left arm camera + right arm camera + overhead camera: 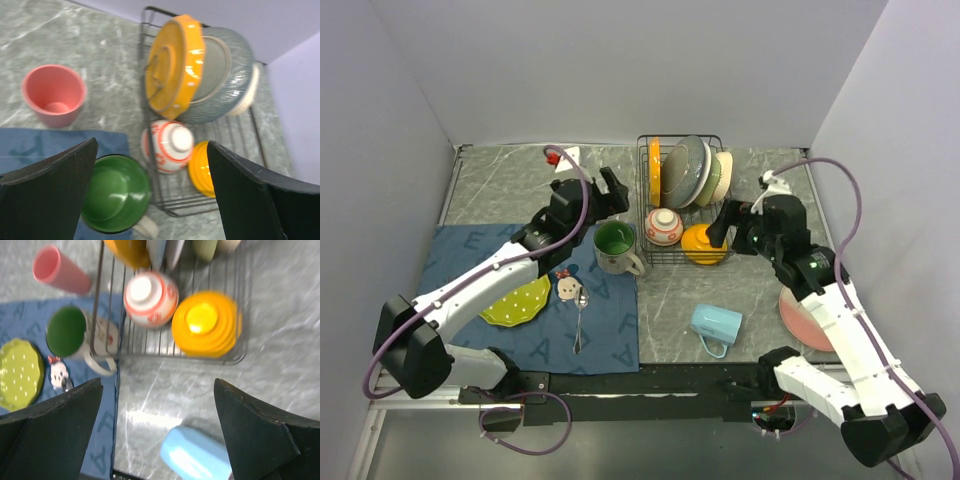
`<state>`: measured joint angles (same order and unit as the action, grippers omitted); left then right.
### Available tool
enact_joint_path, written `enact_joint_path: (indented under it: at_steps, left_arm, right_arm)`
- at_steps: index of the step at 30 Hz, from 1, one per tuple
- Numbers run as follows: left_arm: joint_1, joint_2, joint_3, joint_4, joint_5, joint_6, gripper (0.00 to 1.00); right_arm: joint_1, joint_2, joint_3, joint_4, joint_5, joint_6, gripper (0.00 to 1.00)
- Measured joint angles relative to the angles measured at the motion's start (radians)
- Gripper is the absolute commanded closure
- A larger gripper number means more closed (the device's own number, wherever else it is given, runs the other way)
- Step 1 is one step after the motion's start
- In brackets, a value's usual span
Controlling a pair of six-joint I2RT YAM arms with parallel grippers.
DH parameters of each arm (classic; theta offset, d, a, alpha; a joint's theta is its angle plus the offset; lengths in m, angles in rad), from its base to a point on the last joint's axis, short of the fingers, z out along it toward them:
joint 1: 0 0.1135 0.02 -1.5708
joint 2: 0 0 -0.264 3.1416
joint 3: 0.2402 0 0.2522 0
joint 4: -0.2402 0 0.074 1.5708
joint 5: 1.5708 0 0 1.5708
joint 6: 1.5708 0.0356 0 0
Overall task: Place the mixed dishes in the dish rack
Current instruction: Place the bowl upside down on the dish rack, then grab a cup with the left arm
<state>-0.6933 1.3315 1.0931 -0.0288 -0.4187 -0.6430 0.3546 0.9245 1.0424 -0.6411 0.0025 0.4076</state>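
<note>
The pink cup's opening faces up, so my left gripper will next move away, then down onto the pink cup's rim (25, 87) on the side farthest from the rack.
The black wire dish rack (641, 190) holds an upright orange plate (654, 165), a grey plate (682, 172), a red-patterned bowl (664, 226) and an upturned orange bowl (703, 243). My left gripper (610, 190) hovers open and empty left of the rack, above a green mug (114, 192) on the mat. A pink cup (54, 95) stands behind. My right gripper (720, 225) is open and empty just right of the orange bowl (205, 324). A light-blue mug (716, 326) lies on its side. A lime-green plate (516, 300) and a pink plate (805, 315) lie flat.
A blue cloth mat (470, 260) covers the left of the table and carries a metal spoon (579, 320) and a small white figure (566, 288). Grey walls close in at the left, back and right. The right arm reaches over the pink plate.
</note>
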Motion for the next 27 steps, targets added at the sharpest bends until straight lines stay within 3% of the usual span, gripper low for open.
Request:
enact_joint_path:
  at_steps: [5, 12, 19, 22, 27]
  left_arm:
    - [0.063, -0.014, -0.067, -0.002, -0.016, -0.017, 0.03]
    - [0.207, -0.005, -0.107, -0.017, 0.018, -0.094, 0.03]
    - [0.312, 0.16, -0.041, -0.043, 0.04, -0.139, 0.02]
    - [0.332, 0.258, 0.016, -0.065, 0.041, -0.145, 0.06]
    - [0.354, 0.385, 0.101, -0.071, 0.063, -0.148, 0.23]
  right_arm:
    - [0.048, 0.01, -0.097, 0.003, -0.035, 0.027, 0.01]
    - [0.111, 0.043, -0.102, 0.005, -0.026, 0.048, 0.01]
    - [0.113, 0.08, -0.099, 0.014, -0.002, 0.068, 0.01]
    - [0.113, 0.09, -0.099, 0.022, -0.003, 0.075, 0.01]
    - [0.113, 0.091, -0.099, 0.038, -0.003, 0.078, 0.01]
